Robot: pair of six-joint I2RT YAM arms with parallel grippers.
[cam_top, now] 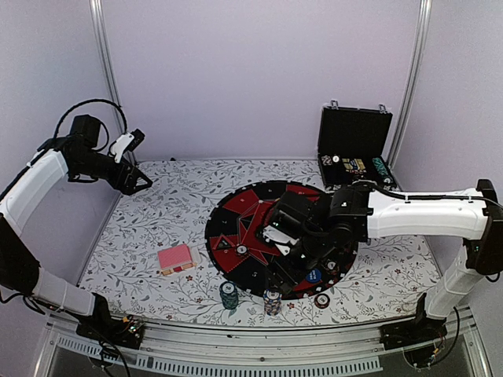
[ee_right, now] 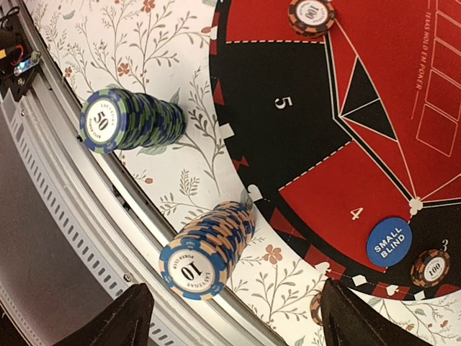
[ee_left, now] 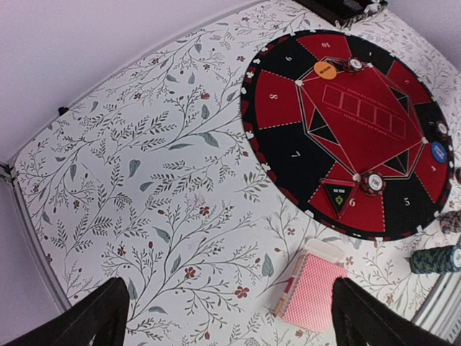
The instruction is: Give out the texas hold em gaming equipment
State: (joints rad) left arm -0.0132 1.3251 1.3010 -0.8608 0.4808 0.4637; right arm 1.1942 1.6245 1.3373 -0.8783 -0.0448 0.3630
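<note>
Next, the right gripper moves down and toward the bar until the stack's top [cam_top: 272,296] [ee_right: 196,265] is between my fingers, since the blue stack stands off-center below.
A pink-backed card deck [cam_top: 175,259] lies on the floral cloth left of the round mat [cam_top: 236,216]; the left wrist view shows the deck [ee_left: 313,292] near my right finger. My left gripper [cam_top: 138,182] hangs open, high at the back left, holding nothing [ee_left: 230,326]. My right gripper [cam_top: 289,271] hovers open over the mat's near edge. Below it stand a blue "10" chip stack [ee_right: 205,249] and a green "50" stack [ee_right: 130,119], both untouched. A blue small-blind button [ee_right: 389,240] and single "100" chips [ee_right: 312,14] [ee_right: 431,268] lie on the mat. An orange button [ee_left: 325,69] sits at its far side.
A black hinged case [cam_top: 354,145] stands open at the back right with more pieces inside. A loose chip [cam_top: 321,300] lies on the cloth by the mat's front edge. The metal rail [ee_right: 86,209] runs right beside the two stacks.
</note>
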